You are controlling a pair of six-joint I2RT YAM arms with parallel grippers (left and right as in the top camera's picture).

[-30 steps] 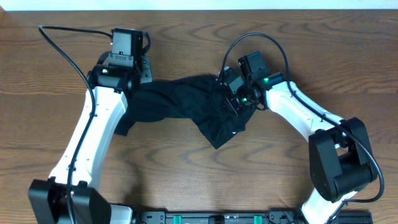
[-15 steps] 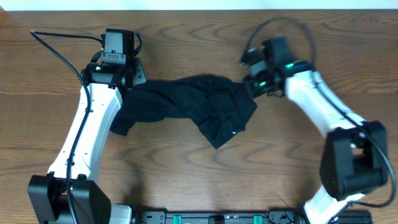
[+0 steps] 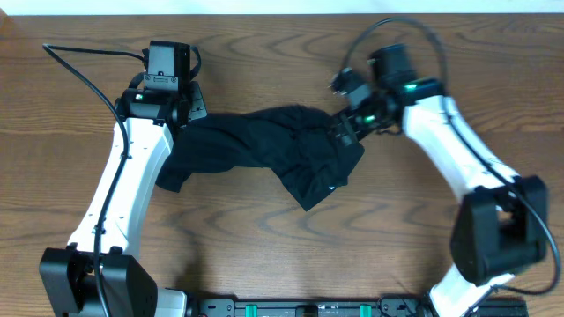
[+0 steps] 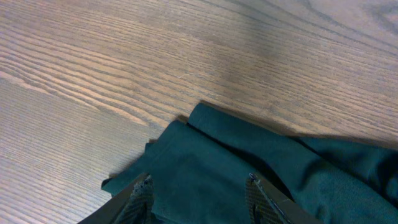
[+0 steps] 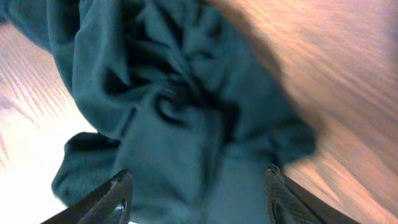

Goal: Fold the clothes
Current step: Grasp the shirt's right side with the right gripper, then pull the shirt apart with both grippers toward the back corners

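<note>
The shirt (image 3: 273,154) is crumpled, so my right gripper next lowers to the left in the overhead view, onto the shirt's bunched edge (image 3: 333,148), below me on that side.
The black shirt (image 3: 273,154) lies crumpled across the middle of the wooden table, with a small white mark near its lower right. My left gripper (image 3: 181,119) is open over the shirt's left end; in the left wrist view its fingers (image 4: 199,190) straddle the cloth (image 4: 224,162) without closing on it. My right gripper (image 3: 345,132) is open at the shirt's bunched right end; in the right wrist view its fingers (image 5: 198,186) spread wide above the rumpled folds (image 5: 168,106).
The wooden table (image 3: 282,246) surrounds the shirt on all sides. Black cables loop from both arms at the back. A dark rail (image 3: 300,308) runs along the front edge.
My right gripper swung away to the right off the shirt, then came back left and down onto the shirt's right end. The left arm shifted slightly left at first, then stayed still.
</note>
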